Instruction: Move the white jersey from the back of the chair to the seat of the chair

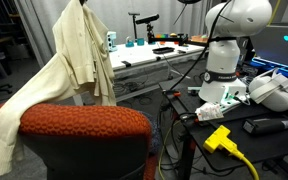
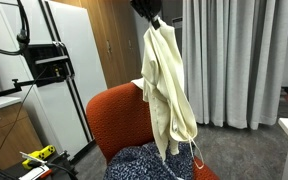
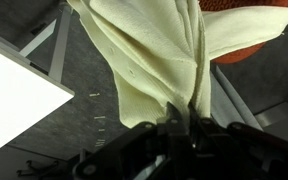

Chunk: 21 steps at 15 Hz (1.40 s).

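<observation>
I will release the hanging jersey from about this height in front of the chair back and let it drop, because the seat's dark blue patterned cloth [image 2: 156, 165] is below my gripper.
The white jersey [image 2: 166, 90] hangs in long folds from my gripper [image 2: 149, 12], which is shut on its top, high above the chair. In an exterior view the jersey [image 1: 84, 55] trails down, and its lower end still drapes over the left side of the orange-red chair back [image 1: 84, 125]. In an exterior view the chair back [image 2: 119, 118] stands behind the hanging cloth. In the wrist view my gripper [image 3: 179, 128] pinches the bunched jersey [image 3: 149, 60], with the orange chair fabric [image 3: 259, 30] behind it. The seat is mostly hidden.
A dark blue patterned cloth [image 2: 144, 165] lies at the chair's front. The white robot base [image 1: 229, 50] and a cluttered bench with a yellow plug [image 1: 219, 138] stand beside the chair. A white cabinet [image 2: 59, 70] and curtains [image 2: 234, 60] are nearby.
</observation>
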Motion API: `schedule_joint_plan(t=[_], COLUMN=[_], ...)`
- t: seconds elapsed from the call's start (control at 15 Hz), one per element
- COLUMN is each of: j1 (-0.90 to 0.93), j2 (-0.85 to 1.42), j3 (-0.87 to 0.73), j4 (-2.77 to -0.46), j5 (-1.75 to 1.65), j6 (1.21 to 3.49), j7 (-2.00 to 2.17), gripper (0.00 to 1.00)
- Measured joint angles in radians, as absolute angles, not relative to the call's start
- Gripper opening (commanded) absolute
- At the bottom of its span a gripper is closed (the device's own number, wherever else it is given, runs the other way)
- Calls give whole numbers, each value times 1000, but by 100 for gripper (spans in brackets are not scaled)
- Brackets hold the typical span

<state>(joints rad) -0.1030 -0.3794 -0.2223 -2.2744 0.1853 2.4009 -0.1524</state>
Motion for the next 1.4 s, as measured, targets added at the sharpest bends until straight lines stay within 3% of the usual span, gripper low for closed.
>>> schedule_joint_plan(t=[0.07,0.13,0.27,0.8,1.4], j1=[-103,-103,-103,-103,-63], j2=[-380,-381,-383,-435,-441], j3=[-222,-223,-224,-220,-152], j4=[-2274,-2272,-2263,-2371,-2460], j5=[184,183,171,78,51], j6=[2384,2360,2290,2174,2177], j7=[-157,-165,-195,-327,-351], gripper=[3,36,42,100,100])
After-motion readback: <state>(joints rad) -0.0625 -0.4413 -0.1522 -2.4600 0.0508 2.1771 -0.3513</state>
